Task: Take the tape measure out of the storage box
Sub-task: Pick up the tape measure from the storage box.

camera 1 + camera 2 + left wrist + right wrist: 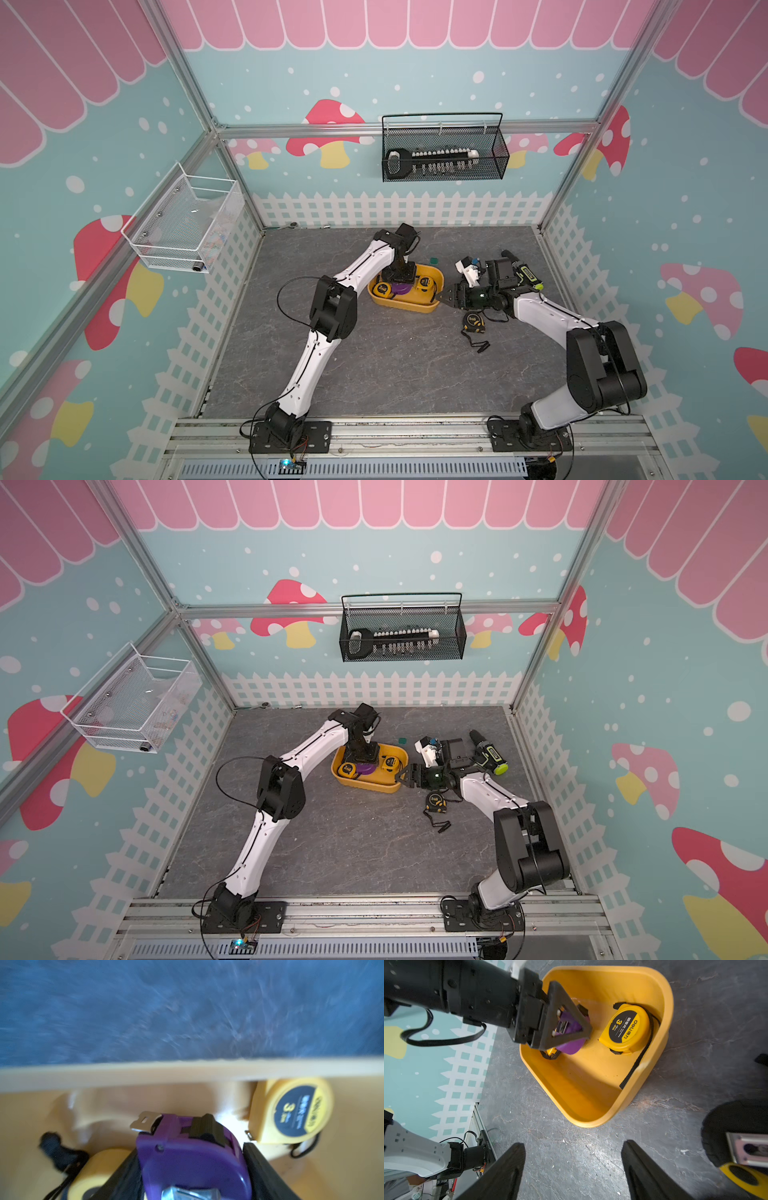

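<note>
The purple tape measure has its end protruding past my left gripper's fingers. My right gripper should move across the storage box's rim and onto that end.
The mustard-yellow storage box lies mid-floor. My left gripper reaches down into it and is shut on a purple tape measure, which sits between the black fingers, inside the box walls. Two yellow tape measures lie in the box on either side of it. My right gripper stands open over bare floor just outside the box's right end, holding nothing.
A yellow-and-black tape measure with its strap lies on the floor near the right arm. A cordless drill sits behind that arm. A black mesh basket and a white wire basket hang on the walls.
</note>
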Motion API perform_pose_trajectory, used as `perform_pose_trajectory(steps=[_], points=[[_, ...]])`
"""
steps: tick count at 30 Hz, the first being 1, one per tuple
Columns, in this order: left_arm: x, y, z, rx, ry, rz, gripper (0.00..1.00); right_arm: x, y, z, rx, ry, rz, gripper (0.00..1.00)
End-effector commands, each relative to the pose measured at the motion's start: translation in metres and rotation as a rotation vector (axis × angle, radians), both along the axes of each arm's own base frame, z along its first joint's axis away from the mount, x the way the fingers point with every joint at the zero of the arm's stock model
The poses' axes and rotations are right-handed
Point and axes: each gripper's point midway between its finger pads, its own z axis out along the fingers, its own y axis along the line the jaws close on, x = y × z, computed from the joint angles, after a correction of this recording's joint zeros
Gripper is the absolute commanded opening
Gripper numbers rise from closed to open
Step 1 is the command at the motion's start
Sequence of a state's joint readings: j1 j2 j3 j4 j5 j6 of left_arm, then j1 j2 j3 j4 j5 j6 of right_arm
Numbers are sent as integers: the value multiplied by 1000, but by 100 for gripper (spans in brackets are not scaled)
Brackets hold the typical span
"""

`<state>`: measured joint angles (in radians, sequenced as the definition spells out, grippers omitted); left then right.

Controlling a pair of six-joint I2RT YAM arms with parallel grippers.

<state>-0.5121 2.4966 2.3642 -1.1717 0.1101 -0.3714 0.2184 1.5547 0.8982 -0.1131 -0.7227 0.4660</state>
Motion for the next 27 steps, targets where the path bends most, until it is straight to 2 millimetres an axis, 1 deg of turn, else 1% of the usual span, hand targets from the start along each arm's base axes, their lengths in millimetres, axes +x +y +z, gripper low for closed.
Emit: perform_pose_trajectory(steps=[1, 6, 9, 15, 17, 22, 24, 27], points=[[8, -18, 66, -177, -76, 81, 40, 4, 12, 3, 43, -26, 26, 79], [6, -25, 79, -303, -38, 153, 40, 17, 29, 9, 92, -79, 36, 79], [2, -32, 85, -370, -19, 178, 41, 29, 39, 11, 129, -119, 21, 80], [-5, -40, 95, -455, 18, 208, 42, 50, 61, 19, 221, -187, 4, 82], [-7, -43, 97, -481, 32, 218, 42, 54, 67, 19, 225, -196, 2, 82], [-12, -49, 104, -533, 53, 233, 44, 65, 76, 17, 223, -231, -25, 82], [-13, -50, 106, -543, 56, 241, 45, 70, 78, 19, 236, -260, -38, 82], [-15, -53, 110, -565, 66, 244, 45, 77, 77, 14, 217, -256, -79, 77]])
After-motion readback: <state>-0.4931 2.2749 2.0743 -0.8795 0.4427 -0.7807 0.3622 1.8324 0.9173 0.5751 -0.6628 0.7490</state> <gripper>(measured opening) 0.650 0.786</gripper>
